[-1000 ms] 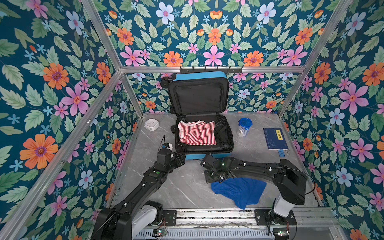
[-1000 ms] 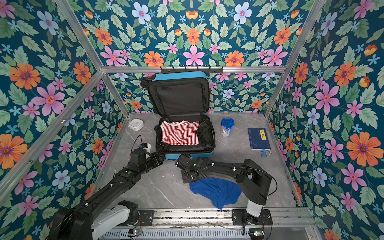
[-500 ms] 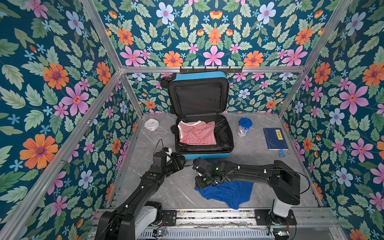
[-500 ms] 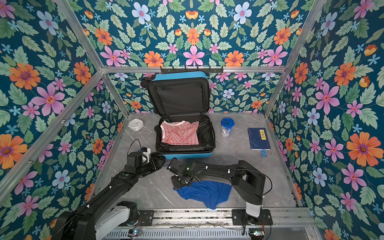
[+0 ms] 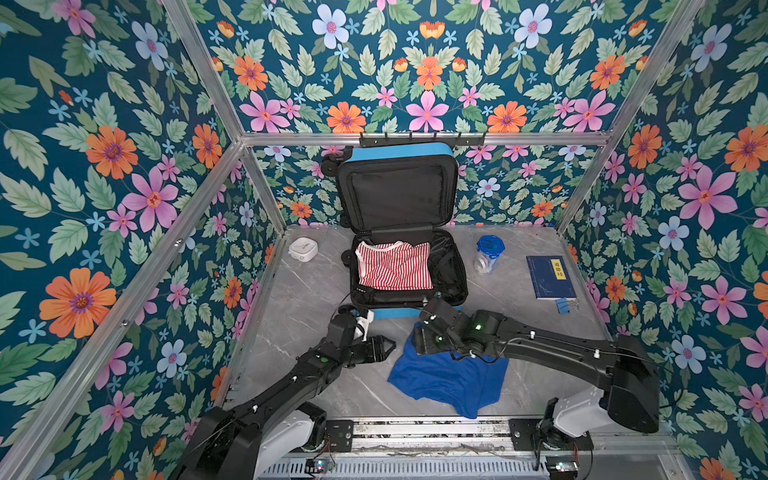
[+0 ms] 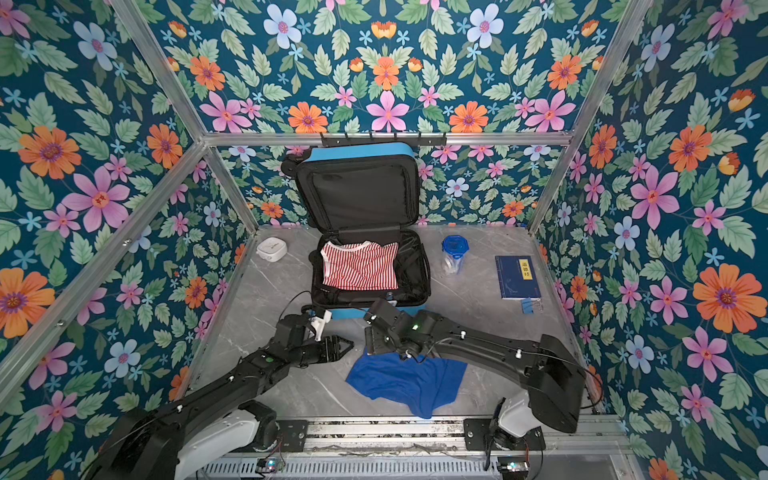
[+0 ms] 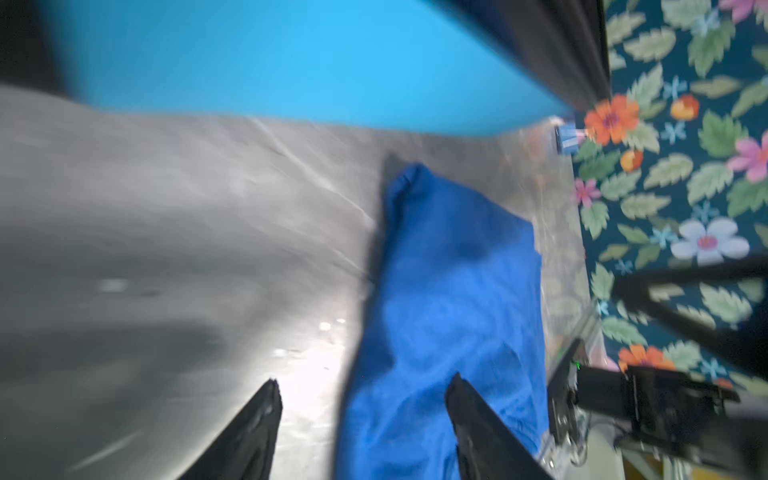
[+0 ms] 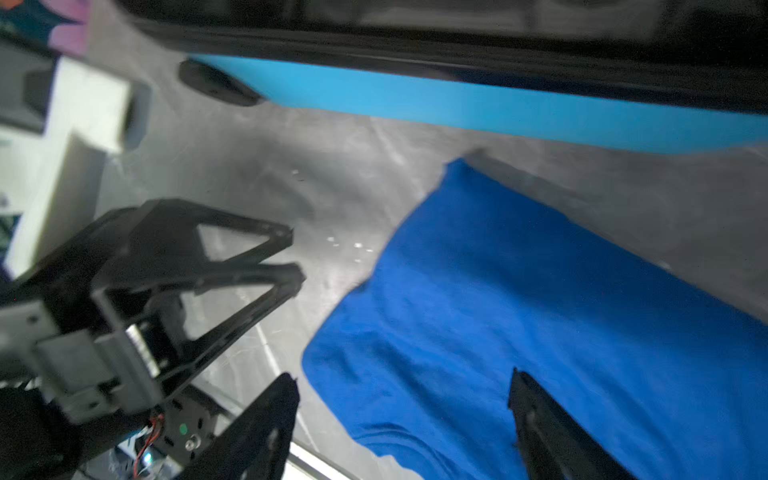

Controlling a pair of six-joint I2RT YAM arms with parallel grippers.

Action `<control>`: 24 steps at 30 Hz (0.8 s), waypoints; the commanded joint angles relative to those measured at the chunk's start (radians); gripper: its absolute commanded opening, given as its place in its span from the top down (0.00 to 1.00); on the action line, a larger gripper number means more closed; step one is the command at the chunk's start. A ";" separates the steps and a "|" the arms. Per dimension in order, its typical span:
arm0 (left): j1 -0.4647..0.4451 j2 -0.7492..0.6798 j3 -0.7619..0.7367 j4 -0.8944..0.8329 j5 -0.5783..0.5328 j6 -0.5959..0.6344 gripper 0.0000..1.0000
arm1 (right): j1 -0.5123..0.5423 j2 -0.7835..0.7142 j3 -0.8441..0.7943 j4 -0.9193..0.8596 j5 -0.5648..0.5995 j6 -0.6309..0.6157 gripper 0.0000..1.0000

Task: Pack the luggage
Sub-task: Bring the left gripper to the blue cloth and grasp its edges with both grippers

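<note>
My right gripper should next move back and down to the cloth's edge beneath its arm (image 5: 496, 371), as my left gripper is on the opposite side.
The luggage (image 5: 390, 313) lies open at the back of the table, its lid upright against the wall. A red-and-white striped garment (image 5: 395, 266) lies in its base. In front of it a blue cloth (image 5: 453, 382) lies loose on the table. My right gripper (image 5: 419, 343) hangs over the cloth's far left corner. In the right wrist view this gripper (image 8: 403, 376) is open, with the cloth (image 8: 540, 311) below it and nothing held. My left gripper (image 5: 384, 347) stands just left of the cloth, open and empty (image 7: 365, 379).
A white round box (image 5: 303, 249) sits at the back left. Right of the suitcase stand a clear jar with a blue lid (image 5: 488, 253), a dark-blue book with a yellow label (image 5: 550, 276) and a blue binder clip (image 5: 565, 304). Floral walls enclose three sides.
My right gripper dragged the blue cloth leftward, then opened and let it go. My left gripper has moved right and nearer, up to the cloth's left edge.
</note>
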 commanded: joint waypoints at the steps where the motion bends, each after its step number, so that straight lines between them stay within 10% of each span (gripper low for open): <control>1: -0.044 0.058 -0.001 0.131 -0.053 -0.040 0.33 | -0.066 -0.093 -0.096 -0.111 0.060 0.131 0.17; 15: -0.167 0.268 0.056 0.220 -0.099 -0.027 0.35 | -0.284 -0.695 -0.598 -0.244 -0.009 0.375 0.11; 24: -0.207 0.353 0.089 0.244 -0.115 -0.020 0.37 | -0.286 -0.648 -0.689 -0.119 -0.078 0.407 0.16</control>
